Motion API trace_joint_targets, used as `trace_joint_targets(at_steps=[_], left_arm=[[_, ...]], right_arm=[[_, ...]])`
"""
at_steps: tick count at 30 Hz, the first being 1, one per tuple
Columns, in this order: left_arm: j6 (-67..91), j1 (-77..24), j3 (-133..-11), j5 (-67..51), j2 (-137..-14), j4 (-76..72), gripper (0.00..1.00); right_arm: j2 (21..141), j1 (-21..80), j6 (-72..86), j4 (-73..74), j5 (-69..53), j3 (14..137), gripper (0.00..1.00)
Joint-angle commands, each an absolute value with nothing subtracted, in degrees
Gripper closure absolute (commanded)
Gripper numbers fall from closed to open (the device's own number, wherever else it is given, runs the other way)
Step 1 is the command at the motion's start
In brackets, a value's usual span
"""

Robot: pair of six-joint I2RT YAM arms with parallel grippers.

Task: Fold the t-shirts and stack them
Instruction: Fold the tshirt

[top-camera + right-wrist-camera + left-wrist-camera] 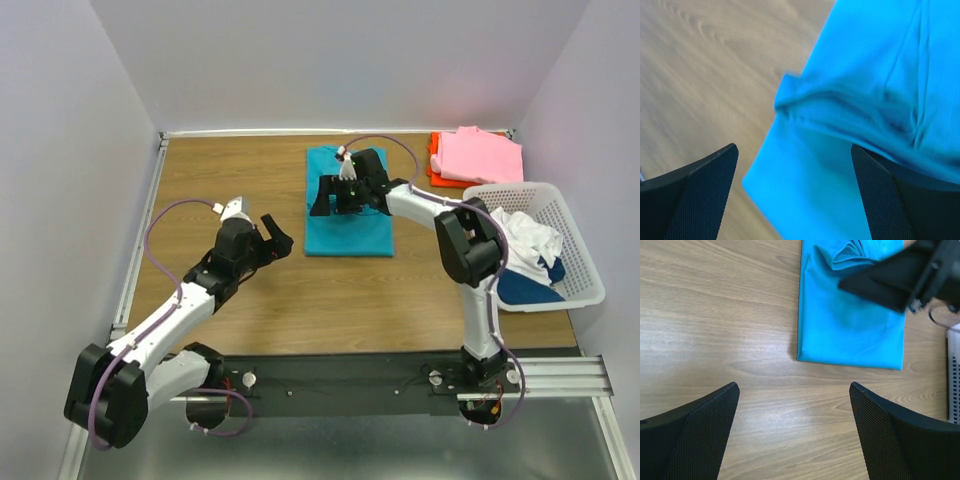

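Note:
The t-shirt's near corner point(309, 252) point(801, 357) lies uncovered below my left gripper on that side. So the gripper goes down and to the right in the top view onto it next.
The teal t-shirt point(350, 225) lies folded into a long rectangle on the wooden table, with a bunched fold across its middle. It also shows in the left wrist view point(850, 325) and the right wrist view point(865, 75). My right gripper point(335, 195) hovers over the shirt's far half, open, with teal cloth below its fingers point(794, 147) and nothing held. My left gripper point(278, 238) is open and empty over bare wood point(794, 386), to the left of the shirt's near corner. A pink shirt point(480, 155) lies folded on an orange-red one point(437, 165) at the back right.
A white lattice basket point(590, 290) stands at the right edge, holding a crumpled white shirt point(525, 235) and a dark blue one point(525, 288). The right arm's elbow stands beside the basket. White walls close in the table on three sides.

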State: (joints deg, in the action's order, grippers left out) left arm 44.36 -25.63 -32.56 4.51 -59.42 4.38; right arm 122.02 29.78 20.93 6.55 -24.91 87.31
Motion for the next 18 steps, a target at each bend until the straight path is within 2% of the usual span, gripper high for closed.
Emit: trace_joint_targets(at_steps=[1, 5, 9, 12, 18], left_arm=[[45.6, -25.9, -30.4, 7.6, -56.7, 6.2, 0.02], [45.4, -25.9, -29.9, 8.3, -56.4, 7.1, 0.02], [45.3, -25.9, -29.3, 6.7, -57.0, 5.1, 0.02], [44.9, -25.9, -29.4, 5.5, -58.1, 4.0, 0.02], [44.0, -25.9, -31.2, 2.1, -62.3, 0.0, 0.02]], right_arm=[[128.8, 29.6, 20.9, 5.1, -25.8, 95.0, 0.00], [133.2, 29.6, 22.0, 5.1, -23.9, 104.2, 0.00], [134.8, 29.5, 22.8, 5.3, -19.9, 108.3, 0.00], [132.3, 29.5, 23.0, 5.4, -18.3, 106.8, 0.00], [116.0, 28.3, 26.9, 5.3, -7.8, 90.9, 0.00]])
